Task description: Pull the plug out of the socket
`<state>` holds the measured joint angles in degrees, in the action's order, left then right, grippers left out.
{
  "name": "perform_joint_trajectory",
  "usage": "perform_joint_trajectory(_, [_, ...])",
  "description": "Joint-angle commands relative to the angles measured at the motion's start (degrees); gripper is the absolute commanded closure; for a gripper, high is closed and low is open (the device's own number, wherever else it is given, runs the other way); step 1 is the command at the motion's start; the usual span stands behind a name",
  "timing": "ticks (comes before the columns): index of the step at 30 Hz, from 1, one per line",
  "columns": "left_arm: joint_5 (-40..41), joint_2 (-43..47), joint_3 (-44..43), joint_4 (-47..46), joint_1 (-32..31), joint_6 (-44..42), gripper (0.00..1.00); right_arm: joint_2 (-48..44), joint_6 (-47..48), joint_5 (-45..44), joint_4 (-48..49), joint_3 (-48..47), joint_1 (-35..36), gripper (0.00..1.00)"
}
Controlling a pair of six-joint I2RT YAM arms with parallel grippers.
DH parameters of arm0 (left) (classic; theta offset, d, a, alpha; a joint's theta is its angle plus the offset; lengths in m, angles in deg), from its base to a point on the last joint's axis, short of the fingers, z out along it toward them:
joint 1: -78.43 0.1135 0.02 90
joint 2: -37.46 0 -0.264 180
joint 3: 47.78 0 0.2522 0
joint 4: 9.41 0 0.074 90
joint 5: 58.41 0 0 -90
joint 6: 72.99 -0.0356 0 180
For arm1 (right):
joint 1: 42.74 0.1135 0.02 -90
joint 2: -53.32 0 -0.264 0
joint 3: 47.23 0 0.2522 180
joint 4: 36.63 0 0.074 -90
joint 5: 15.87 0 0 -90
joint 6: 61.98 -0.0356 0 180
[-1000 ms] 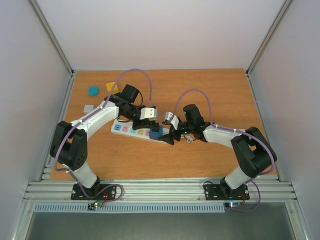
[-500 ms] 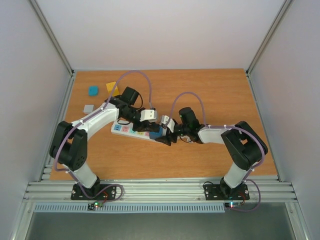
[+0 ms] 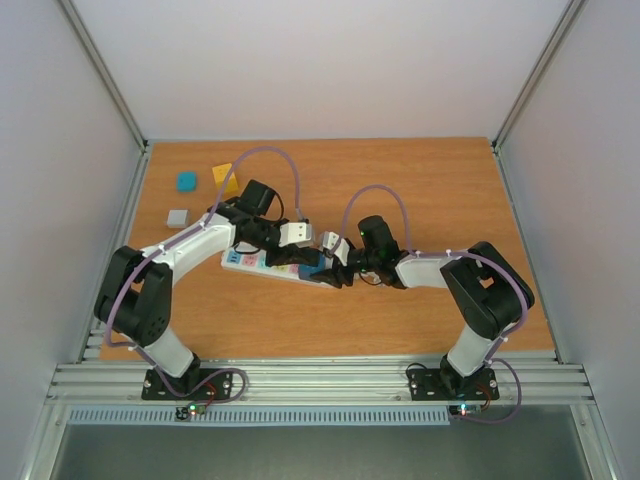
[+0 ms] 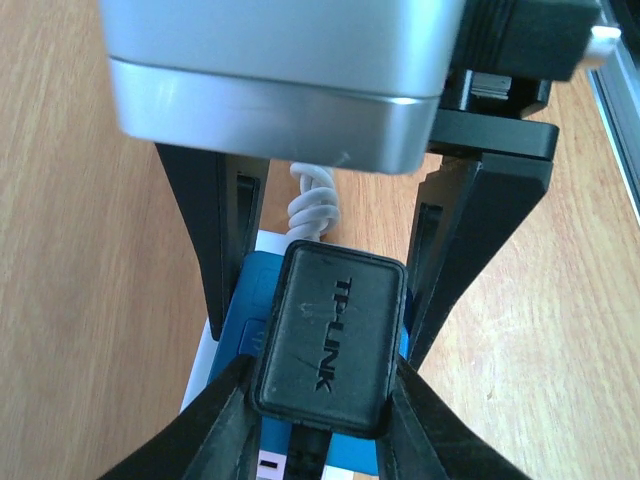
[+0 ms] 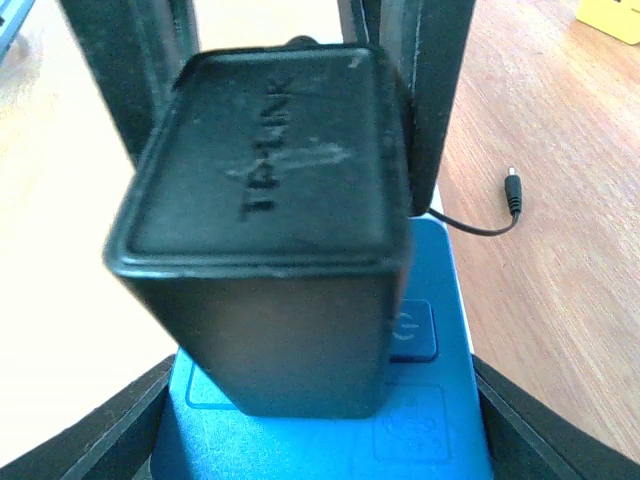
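I will next pull the clamped black plug up with my left gripper, then swing it over and down. I will let go of it on the wood by the yellow block, which is outward of my gripper.
The socket [image 3: 248, 260], a long white power strip with pastel faces, lies mid-table. A black TP-LINK plug [image 4: 330, 340] stands in its blue end face [image 5: 425, 400]. My left gripper [image 4: 322, 375] is shut on the plug's two sides; from above it sits over the strip's right end [image 3: 303, 257]. My right gripper [image 5: 320, 400] comes from the right [image 3: 329, 272], its fingers [image 4: 205, 230] closed against both sides of the strip's blue end below the plug [image 5: 265, 230]. The strip's white cord [image 4: 312, 200] coils behind the plug.
A blue block [image 3: 186, 181], a yellow block [image 3: 224, 175] and a grey block [image 3: 177, 217] lie at the back left. The plug's thin black lead with its barrel jack [image 5: 512, 190] lies on the wood beside the strip.
My right gripper has moved left onto the strip's blue end and its arm has dropped lower. My left gripper has settled slightly lower on the plug.
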<state>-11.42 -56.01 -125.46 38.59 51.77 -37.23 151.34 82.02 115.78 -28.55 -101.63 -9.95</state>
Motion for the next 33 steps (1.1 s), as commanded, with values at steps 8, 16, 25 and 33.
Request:
perform_joint_trajectory(8, [-7.70,-0.42,-4.06,3.75,-0.42,1.08,0.81,1.65,1.38,0.04,4.10,1.75,0.42,0.53])
perform_joint_trajectory(16, [-9.47,0.28,-6.06,6.52,-0.42,0.00,0.84,1.72,1.20,-0.43,4.44,1.93,0.38,0.58])
perform_joint_trajectory(25, [-4.02,3.94,-3.06,4.10,-0.42,-4.05,0.85,2.19,0.95,-1.25,3.14,0.93,0.43,0.63])
perform_joint_trajectory(33, [-8.35,3.98,-2.36,3.54,-0.20,-0.15,0.85,2.70,0.99,-1.96,2.29,0.20,0.43,0.65])
